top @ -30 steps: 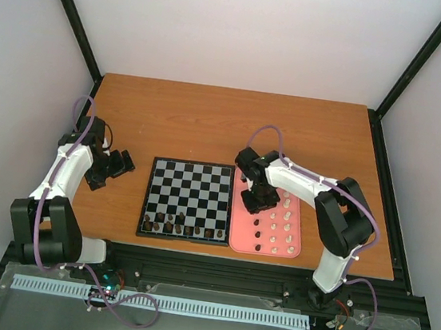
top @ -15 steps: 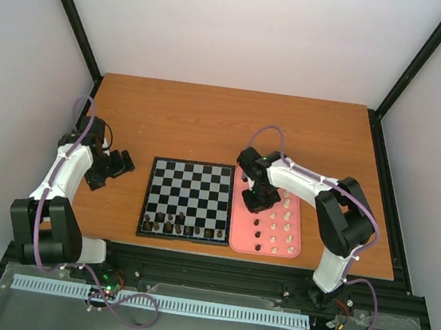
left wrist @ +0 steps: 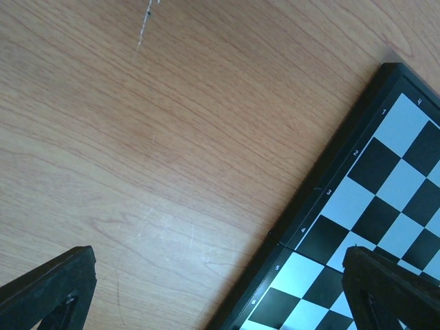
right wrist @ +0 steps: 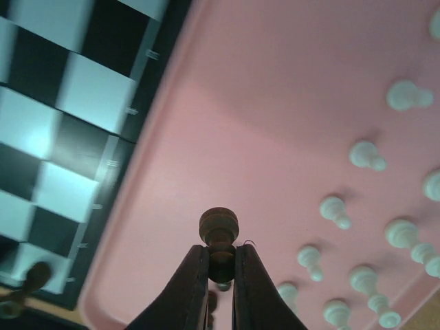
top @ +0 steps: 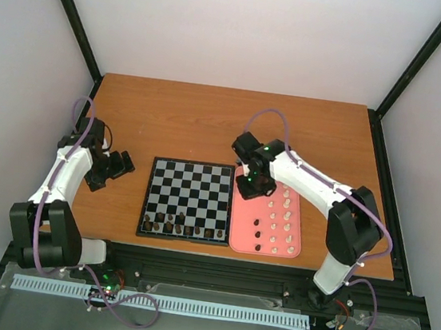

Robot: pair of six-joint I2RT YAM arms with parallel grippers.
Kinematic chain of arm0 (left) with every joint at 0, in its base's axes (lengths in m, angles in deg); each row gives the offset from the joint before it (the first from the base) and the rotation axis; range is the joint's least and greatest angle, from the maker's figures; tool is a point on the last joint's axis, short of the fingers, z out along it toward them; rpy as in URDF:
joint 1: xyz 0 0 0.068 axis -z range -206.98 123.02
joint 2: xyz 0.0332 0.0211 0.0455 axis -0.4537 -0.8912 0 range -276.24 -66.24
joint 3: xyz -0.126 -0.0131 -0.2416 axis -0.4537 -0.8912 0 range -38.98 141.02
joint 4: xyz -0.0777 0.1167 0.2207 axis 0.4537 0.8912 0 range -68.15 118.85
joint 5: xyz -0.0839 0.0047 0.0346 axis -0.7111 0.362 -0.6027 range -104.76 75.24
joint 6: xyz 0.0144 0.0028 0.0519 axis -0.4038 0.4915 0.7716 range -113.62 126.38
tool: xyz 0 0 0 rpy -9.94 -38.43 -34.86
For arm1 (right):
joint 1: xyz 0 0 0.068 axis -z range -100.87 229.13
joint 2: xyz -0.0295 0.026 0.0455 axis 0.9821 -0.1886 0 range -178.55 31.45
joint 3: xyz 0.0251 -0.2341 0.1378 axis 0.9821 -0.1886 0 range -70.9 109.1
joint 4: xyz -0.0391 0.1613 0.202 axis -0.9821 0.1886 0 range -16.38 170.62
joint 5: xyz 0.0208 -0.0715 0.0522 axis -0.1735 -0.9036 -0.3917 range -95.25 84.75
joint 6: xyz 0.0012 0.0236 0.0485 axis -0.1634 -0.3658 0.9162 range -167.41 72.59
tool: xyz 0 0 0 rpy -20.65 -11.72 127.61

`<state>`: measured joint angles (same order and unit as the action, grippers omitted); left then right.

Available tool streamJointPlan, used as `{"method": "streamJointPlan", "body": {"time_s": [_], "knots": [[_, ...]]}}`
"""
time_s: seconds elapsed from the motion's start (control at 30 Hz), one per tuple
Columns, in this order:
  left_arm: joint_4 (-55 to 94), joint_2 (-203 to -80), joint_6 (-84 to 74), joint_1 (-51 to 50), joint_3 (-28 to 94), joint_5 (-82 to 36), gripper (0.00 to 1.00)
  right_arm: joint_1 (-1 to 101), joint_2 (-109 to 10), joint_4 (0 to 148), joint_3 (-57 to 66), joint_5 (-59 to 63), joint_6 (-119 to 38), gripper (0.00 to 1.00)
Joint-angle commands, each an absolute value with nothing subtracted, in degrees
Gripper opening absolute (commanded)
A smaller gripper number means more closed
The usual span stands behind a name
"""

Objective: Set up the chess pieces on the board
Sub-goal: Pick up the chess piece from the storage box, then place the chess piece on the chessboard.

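Note:
My right gripper moves back across the board (top: 190,179) and down next, releasing on the second row's next empty square (top: 190,220), as that row's dark pieces stop halfway.
My right gripper (right wrist: 221,258) is shut on a dark brown chess piece (right wrist: 218,230) and holds it by its stem above the pink tray (right wrist: 275,103). From above, this gripper (top: 252,186) hangs over the tray's far left corner, beside the board (top: 190,179). Several dark pieces (top: 184,229) stand along the board's near row. Cream-white pieces (top: 282,221) and a few dark ones (top: 258,236) stand in the tray. My left gripper (top: 116,164) rests open left of the board, with nothing between its fingers (left wrist: 48,289).
The pink tray (top: 235,243) lies tight against the board's right edge. Bare wooden table (top: 209,123) stretches behind both. In the left wrist view the board's numbered black border (left wrist: 302,220) runs diagonally under my open fingers.
My right gripper has shut on a dark piece in the tray, lifted it and moved toward the tray's far left corner. The left arm has not moved.

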<state>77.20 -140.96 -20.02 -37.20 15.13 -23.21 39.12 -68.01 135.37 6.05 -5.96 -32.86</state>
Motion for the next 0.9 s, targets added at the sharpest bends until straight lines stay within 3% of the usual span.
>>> {"method": "streamJointPlan", "body": {"time_s": [0.0, 0.4, 0.87], "knots": [[77.3, -139.5, -19.8, -37.0, 14.9, -23.4, 1.00, 33.1, -68.1, 138.9, 12.4, -5.5, -29.3, 0.03], [77.1, -137.7, -19.2, -37.1, 13.6, -25.2, 1.00, 16.9, -85.7, 142.4, 32.1, -2.3, -25.3, 0.03], [76.6, -136.6, -19.1, -37.1, 13.1, -27.1, 1.00, 13.6, -92.1, 141.3, 34.5, -1.1, -24.2, 0.03]]}}
